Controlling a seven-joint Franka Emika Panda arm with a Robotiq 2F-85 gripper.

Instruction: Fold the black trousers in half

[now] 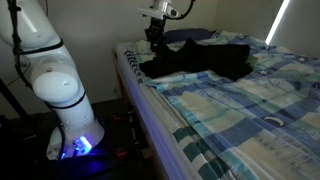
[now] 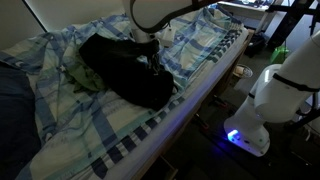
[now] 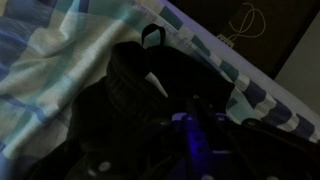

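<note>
Next, my gripper needs to draw the bunched trousers to the right in the wrist view, toward the striped sheet border [image 2: 176, 101] [image 3: 262, 97], to spread them, then release them.
The black trousers [image 1: 205, 58] lie bunched on the plaid bed near its edge, and also show in an exterior view [image 2: 125, 72]. My gripper [image 1: 154, 42] is down at the trousers' end nearest the bed edge, touching the fabric [image 2: 152, 58]. In the wrist view the trousers [image 3: 125, 85] fill the dark middle, with a belt loop at the waist just ahead of the gripper [image 3: 195, 115]. The fingers are lost in the dark, so I cannot tell whether they grip the fabric.
The blue-and-white plaid bedsheet [image 1: 240, 110] covers the bed [image 2: 90, 125]. A dark blue pillow [image 1: 195, 35] lies behind the trousers. A green cloth [image 2: 88, 78] peeks out beside them. The robot base [image 1: 77, 140] stands by the bed edge [image 2: 270, 100].
</note>
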